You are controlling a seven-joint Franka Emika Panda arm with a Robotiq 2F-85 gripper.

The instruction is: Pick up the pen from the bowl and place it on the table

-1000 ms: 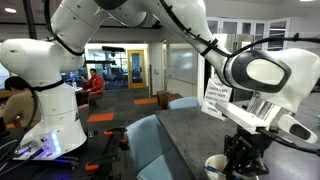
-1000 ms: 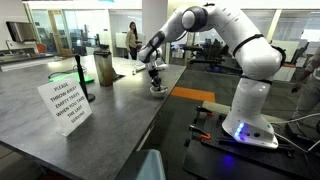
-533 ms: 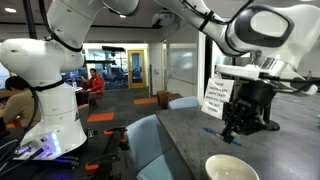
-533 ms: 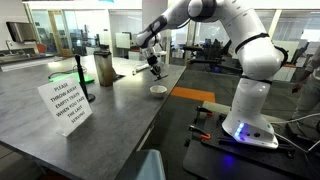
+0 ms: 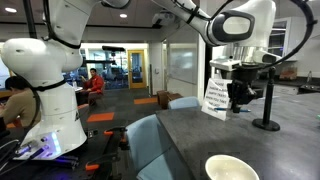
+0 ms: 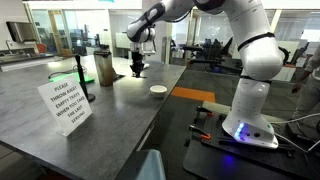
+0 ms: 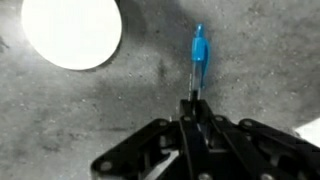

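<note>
The pen will go down onto the grey table (image 5: pixel 229 128) (image 7: pixel 198 77) beside the cream-white bowl next. My gripper will lower it there and then open.
In the wrist view my gripper (image 7: pixel 193 108) is shut on the pen (image 7: pixel 198 58), a thin stick with a bright blue end that points away from the jaws over the dark grey table (image 7: pixel 120 100). The cream-white bowl (image 7: pixel 72 30) lies at the upper left, empty and apart from the pen. In both exterior views the gripper (image 5: pixel 240 100) (image 6: pixel 138 68) hangs well above the table (image 6: pixel 60 130), away from the bowl (image 5: pixel 231 168) (image 6: pixel 158 90). In the first exterior view the pen shows blue, held crosswise in the jaws in front of the sign; in the second it is too small to make out.
A white paper sign (image 6: pixel 64 104) (image 5: pixel 216 97) stands on the table. A black post stand (image 5: pixel 266 122) and a brown cylinder (image 6: pixel 104 68) stand near it. Blue-grey chairs (image 5: pixel 155 145) sit at the table's edge. The robot base (image 6: pixel 248 125) is beside the table.
My gripper has risen out of the bowl with the pen in it and moved up and away across the table. The bowl stays in place, now empty.
</note>
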